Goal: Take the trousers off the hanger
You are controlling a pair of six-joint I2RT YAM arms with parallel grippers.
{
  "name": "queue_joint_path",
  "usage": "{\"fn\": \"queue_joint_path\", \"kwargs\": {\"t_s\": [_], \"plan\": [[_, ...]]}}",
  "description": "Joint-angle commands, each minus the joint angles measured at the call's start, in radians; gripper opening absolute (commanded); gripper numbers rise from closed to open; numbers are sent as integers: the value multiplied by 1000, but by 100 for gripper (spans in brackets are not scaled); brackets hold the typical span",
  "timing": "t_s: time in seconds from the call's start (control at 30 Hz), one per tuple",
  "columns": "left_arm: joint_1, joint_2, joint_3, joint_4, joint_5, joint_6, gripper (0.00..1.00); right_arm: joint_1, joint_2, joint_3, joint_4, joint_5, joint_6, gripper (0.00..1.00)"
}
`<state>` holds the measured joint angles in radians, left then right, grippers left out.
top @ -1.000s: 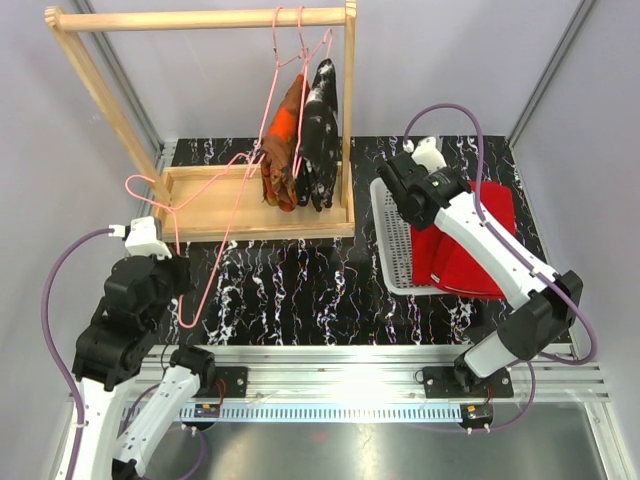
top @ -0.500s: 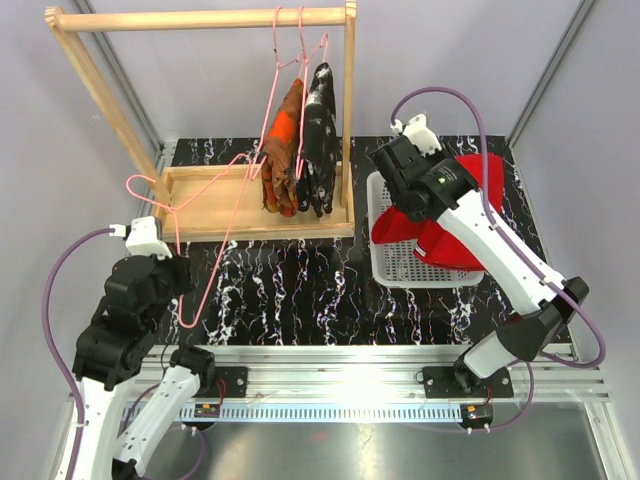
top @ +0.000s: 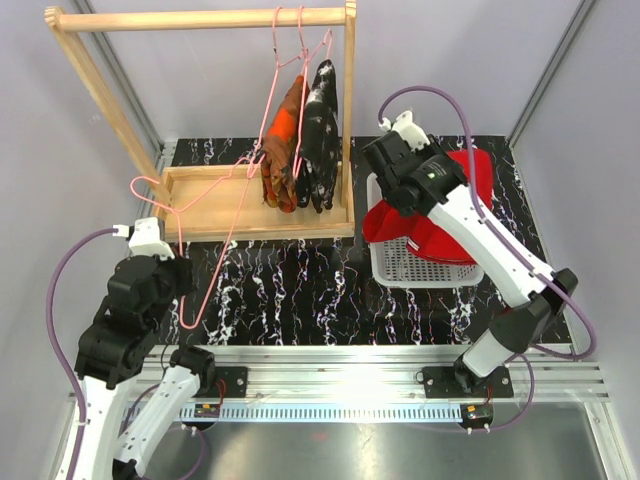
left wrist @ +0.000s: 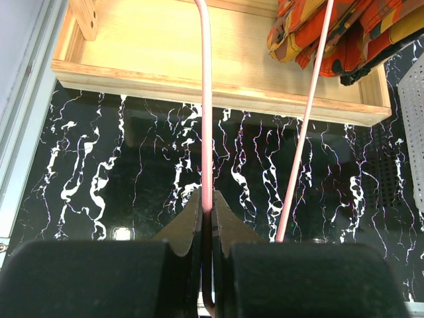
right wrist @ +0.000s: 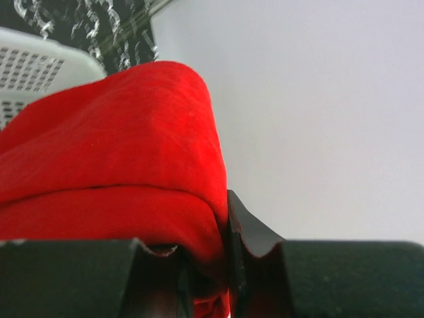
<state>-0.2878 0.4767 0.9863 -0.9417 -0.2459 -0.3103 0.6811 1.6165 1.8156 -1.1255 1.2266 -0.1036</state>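
Observation:
My right gripper brings the red trousers down to the basket's side by the rack below next and releases them, as the pink hanger is bare.
My left gripper [left wrist: 208, 211] is shut on a bare pink wire hanger [top: 205, 215], which is held up in the air in front of the wooden rack [top: 250, 215]. My right gripper [right wrist: 225, 218] is shut on the red trousers [top: 440, 215] and holds them over the white basket [top: 395, 255]. The red cloth [right wrist: 126, 159] fills the left half of the right wrist view. The orange-brown patterned trousers [top: 282, 140] and the black trousers with white splashes [top: 321, 125] hang on pink hangers from the rack's top rail [top: 200, 18]. The orange-brown pair also shows in the left wrist view [left wrist: 338, 30].
The wooden rack has a tray base [left wrist: 165, 73] at the back left of the black marbled table [top: 300, 285]. The white perforated basket stands to the right of the rack. Grey walls close in the sides and the back.
My right arm has moved left and back, lifting the red trousers, which bunch over the basket's left part. My left arm and the bare hanger have barely moved.

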Motion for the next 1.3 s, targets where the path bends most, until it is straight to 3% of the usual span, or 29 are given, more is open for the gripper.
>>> {"fn": "queue_joint_path", "kwargs": {"t_s": [0.0, 0.27, 0.37, 0.5, 0.53, 0.6, 0.67, 0.7, 0.73, 0.8, 1.03, 1.13, 1.27], "plan": [[-1, -13, -6, 58, 19, 7, 0, 26, -131, 93, 104, 191, -131, 0], [-1, -12, -6, 60, 22, 5, 0, 31, -317, -84, 191, 274, -272, 0], [-1, -7, -11, 64, 31, 5, 0, 34, -394, -208, 369, 292, -436, 0], [-1, -4, -20, 70, 34, 0, 0, 35, -438, -384, 810, 300, -735, 0], [-1, -3, -21, 73, 39, -3, 0, 41, -420, -413, 835, 295, -770, 0], [-1, -3, -23, 75, 39, -3, 0, 51, -388, -409, 779, 272, -728, 0], [-1, 0, -23, 77, 40, -3, 0, 52, -308, -354, 643, 234, -535, 0], [-1, 0, -24, 77, 42, -3, 0, 52, -272, -317, 424, 206, -433, 0], [-1, 0, -24, 78, 42, -3, 0, 52, -230, -215, 292, 132, -201, 0], [-1, -1, -23, 77, 43, -1, 0, 44, -95, -130, 68, 91, -49, 0], [-1, -13, -17, 69, 37, 4, 0, 34, 161, -38, 26, -13, 97, 0], [-2, -26, -15, 66, 36, 4, 0, 32, 174, -12, -8, -13, 185, 0], [-5, -20, -18, 72, 39, 4, 0, 32, 105, -1, 10, 2, 183, 0]]}}
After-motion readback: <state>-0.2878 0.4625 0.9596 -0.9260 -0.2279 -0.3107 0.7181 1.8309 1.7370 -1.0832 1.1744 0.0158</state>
